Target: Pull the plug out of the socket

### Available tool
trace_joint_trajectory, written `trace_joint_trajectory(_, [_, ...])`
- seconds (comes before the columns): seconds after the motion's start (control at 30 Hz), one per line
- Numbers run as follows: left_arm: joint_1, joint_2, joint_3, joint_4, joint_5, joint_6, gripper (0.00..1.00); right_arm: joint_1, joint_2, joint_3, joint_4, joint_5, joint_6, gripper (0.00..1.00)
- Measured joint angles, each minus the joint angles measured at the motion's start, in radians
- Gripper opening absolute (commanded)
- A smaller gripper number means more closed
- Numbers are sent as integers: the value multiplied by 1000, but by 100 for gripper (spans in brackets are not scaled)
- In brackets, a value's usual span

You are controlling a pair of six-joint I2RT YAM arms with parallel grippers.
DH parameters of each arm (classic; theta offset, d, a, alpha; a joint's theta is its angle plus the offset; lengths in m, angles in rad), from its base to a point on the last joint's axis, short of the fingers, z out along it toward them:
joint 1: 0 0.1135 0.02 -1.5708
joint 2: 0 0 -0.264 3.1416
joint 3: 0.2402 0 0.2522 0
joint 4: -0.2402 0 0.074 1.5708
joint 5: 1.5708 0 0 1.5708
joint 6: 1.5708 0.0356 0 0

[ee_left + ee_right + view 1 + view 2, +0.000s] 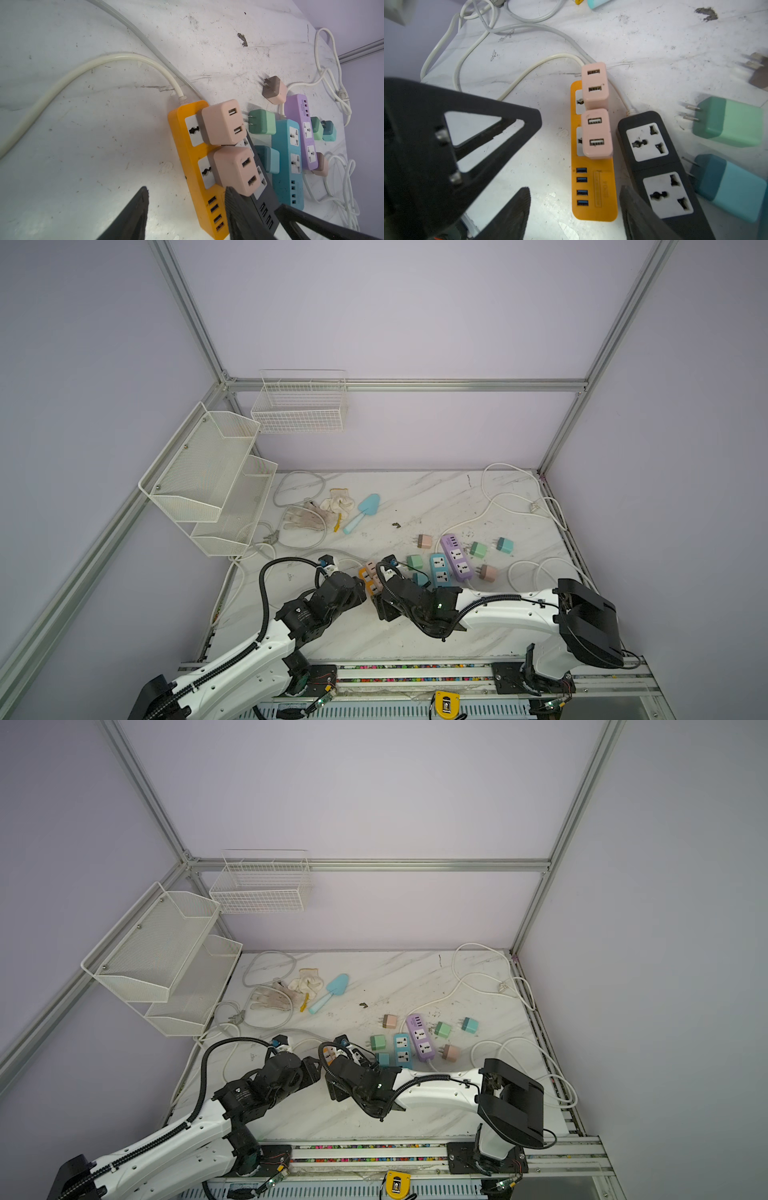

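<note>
My right gripper moves outward and down past the USB ports and around the nearer pink plug (pixel 597 132) next, since its open fingers still stand short of it.
An orange socket strip (pixel 593 187) lies flat on the marble table (pixel 436 497). Two pink plugs sit in it: the farther one (pixel 595 85) and the nearer one (pixel 597 133), also seen in the left wrist view (pixel 224 122) (pixel 236 170). My right gripper (pixel 575 209) is open, and its fingers stand either side of the strip's USB end with gaps on both sides. My left gripper (pixel 187 207) is open over the same end from the opposite side, one finger (pixel 236 209) close under the nearer pink plug. In both top views the arms hide most of the strip (pixel 365 577) (pixel 329 1052).
A black strip (pixel 654 162) lies right beside the orange one, then a blue strip (pixel 288 158) and a purple strip (pixel 301 128). Loose green (pixel 726 122) and blue (pixel 726 187) plugs lie near. White cables (pixel 532 506), gloves (pixel 316 512), a blue scoop (pixel 361 512) and wire racks (pixel 212 477) lie farther back.
</note>
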Motion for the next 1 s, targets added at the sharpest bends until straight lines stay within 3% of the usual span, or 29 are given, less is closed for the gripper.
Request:
trace_joint_trajectory(0.43, [76, 138, -66, 233, 132, -3, 53, -94, 93, 80, -74, -27, -38, 59])
trace_joint_trajectory(1.0, [93, 222, -94, 303, 185, -37, 47, -116, 182, 146, -80, -69, -100, 50])
